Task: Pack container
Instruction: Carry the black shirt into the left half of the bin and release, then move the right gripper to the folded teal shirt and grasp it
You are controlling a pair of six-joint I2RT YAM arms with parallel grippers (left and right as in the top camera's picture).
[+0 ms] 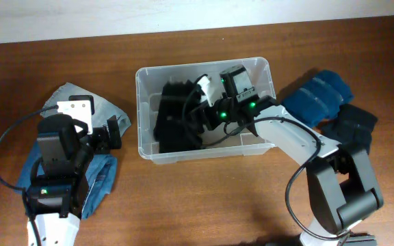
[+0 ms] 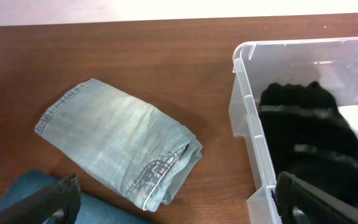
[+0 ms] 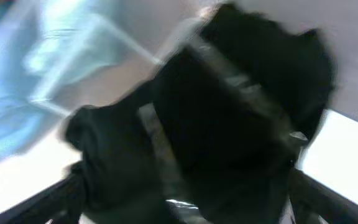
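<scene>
The blue garment lies unpacked, so next my right gripper will lift out of the container, then lower to the blue garment's edge by the navy one [image 1: 332, 105].
The clear plastic container [image 1: 204, 154] stands mid-table; its rim also shows in the left wrist view [image 2: 246, 93]. A black garment [image 1: 173, 117] lies inside it, also seen in the left wrist view [image 2: 309, 137] and, blurred, in the right wrist view [image 3: 229, 112]. My right gripper [image 1: 195, 113] reaches into the container and is open, its fingers spread either side of the black garment [image 3: 188, 193]. My left gripper [image 1: 113, 133] is open and empty [image 2: 179, 208], high over the table between the container and a folded light-blue denim garment [image 2: 123, 146].
A darker blue denim garment [image 1: 104, 179] lies under my left arm at the left. A blue garment [image 1: 317, 96] and a dark navy garment [image 1: 351, 126] lie to the right of the container. A white wall runs along the far table edge.
</scene>
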